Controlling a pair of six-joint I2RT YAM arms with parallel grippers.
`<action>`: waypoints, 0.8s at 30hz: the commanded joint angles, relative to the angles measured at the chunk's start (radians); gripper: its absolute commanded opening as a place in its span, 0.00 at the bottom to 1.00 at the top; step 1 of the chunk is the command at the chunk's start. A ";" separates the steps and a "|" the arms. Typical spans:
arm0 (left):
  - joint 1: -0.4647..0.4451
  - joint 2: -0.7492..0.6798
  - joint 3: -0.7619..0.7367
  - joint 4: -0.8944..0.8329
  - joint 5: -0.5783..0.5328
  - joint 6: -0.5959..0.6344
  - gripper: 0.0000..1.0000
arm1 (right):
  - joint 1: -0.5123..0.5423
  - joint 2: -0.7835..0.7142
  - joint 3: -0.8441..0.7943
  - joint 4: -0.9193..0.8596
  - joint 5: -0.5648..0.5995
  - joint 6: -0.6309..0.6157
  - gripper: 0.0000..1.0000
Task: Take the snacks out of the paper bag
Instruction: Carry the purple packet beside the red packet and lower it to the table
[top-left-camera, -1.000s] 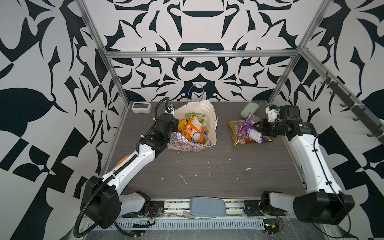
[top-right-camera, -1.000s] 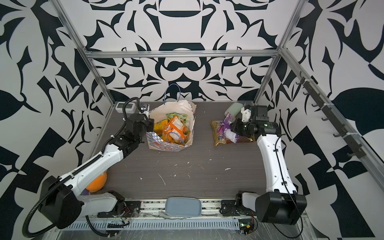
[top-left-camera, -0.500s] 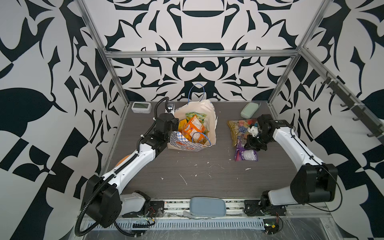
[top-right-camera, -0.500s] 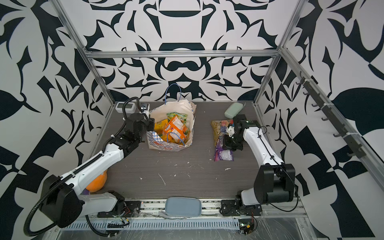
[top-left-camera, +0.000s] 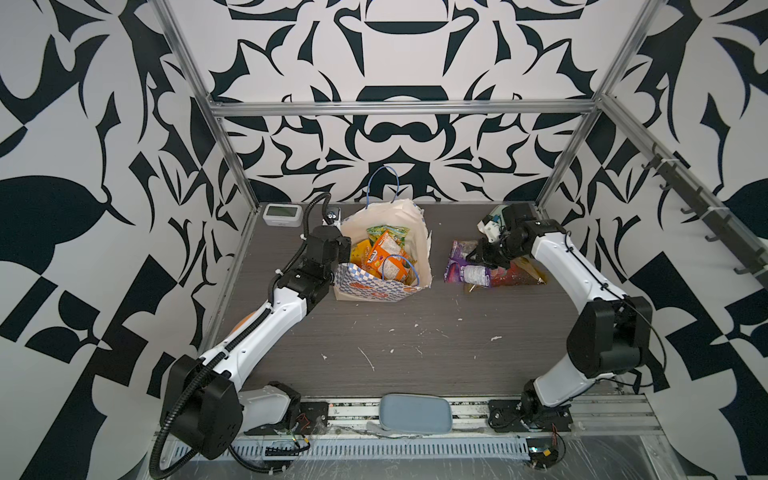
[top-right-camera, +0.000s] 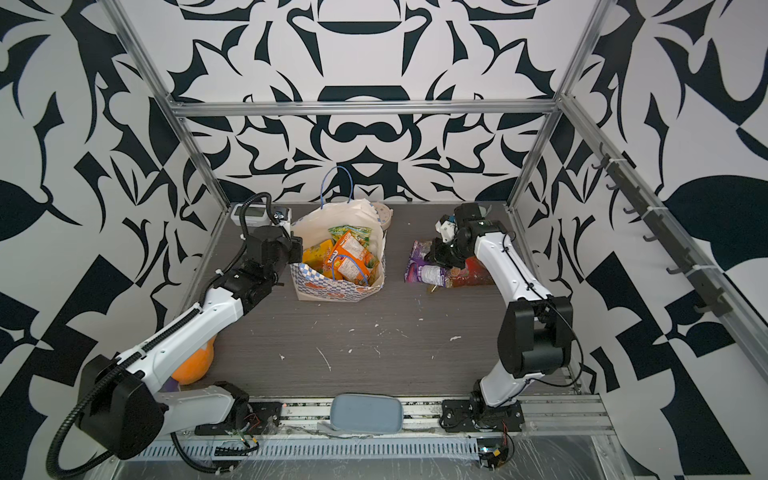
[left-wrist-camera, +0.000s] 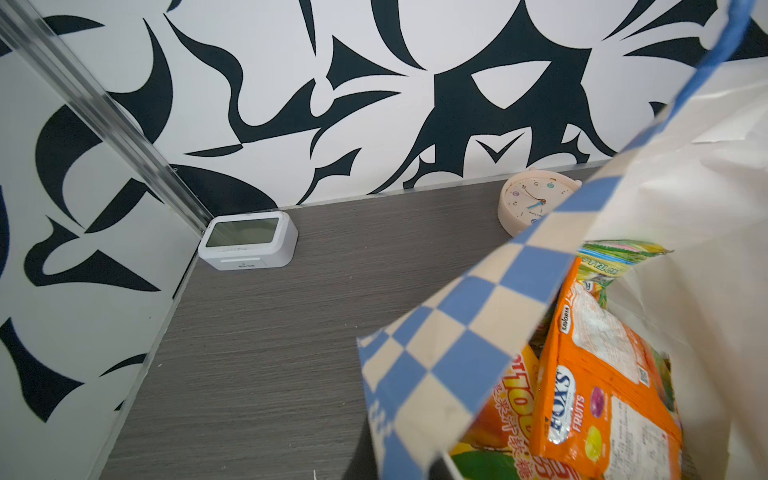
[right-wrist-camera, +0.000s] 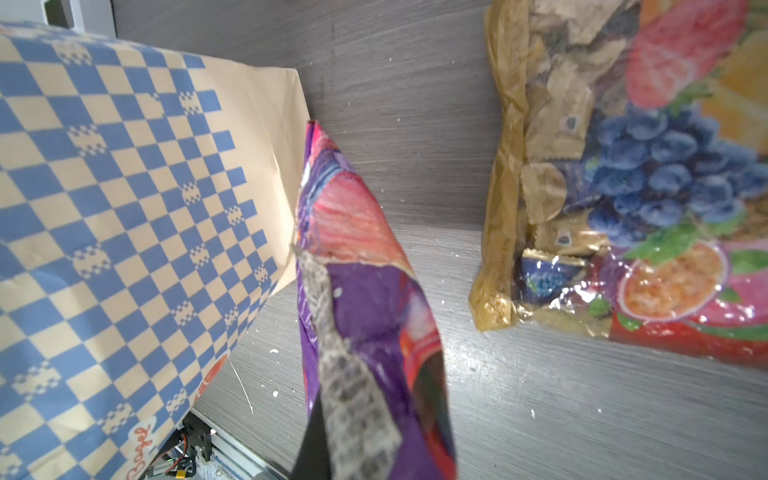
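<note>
I need to move my right gripper back along the candy pack and down to the bare tabletop by its near edge (top-left-camera: 528, 296) to release the packet.
The paper bag (top-left-camera: 376, 289) stands open at the back left-middle, with blue cord handles. My left gripper (top-left-camera: 340, 249) is shut on the bag's left rim; the checked band (left-wrist-camera: 449, 353) runs out of the jaws in the left wrist view. Inside the bag lie an orange FOX'S packet (top-left-camera: 384, 257), a green-yellow packet (top-left-camera: 386, 230) and a yellow-orange packet (top-left-camera: 359, 253). My right gripper (top-left-camera: 478, 259) is shut on the purple packet (right-wrist-camera: 365, 311), which hangs over the table between the bag and the clear multicoloured candy pack (top-left-camera: 517, 274).
A white digital clock (top-left-camera: 281, 214) sits in the back left corner. A round cream alarm clock (left-wrist-camera: 532, 203) stands behind the bag. An orange plush (top-right-camera: 193, 365) lies under my left arm. A grey-blue pad (top-left-camera: 415, 412) rests on the front rail.
My right gripper has come lower with the purple packet and moved sideways to beside the candy pack. The left arm and the bag have shifted slightly left.
</note>
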 joint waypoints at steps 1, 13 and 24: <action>0.005 -0.050 0.038 0.065 -0.002 -0.011 0.00 | 0.003 0.019 0.117 -0.064 0.034 -0.075 0.00; 0.006 0.059 0.116 0.074 0.030 0.036 0.00 | -0.071 0.043 0.062 -0.389 0.372 -0.270 0.00; 0.005 0.042 0.103 0.073 0.043 0.022 0.00 | -0.154 0.265 0.120 -0.441 0.493 -0.287 0.00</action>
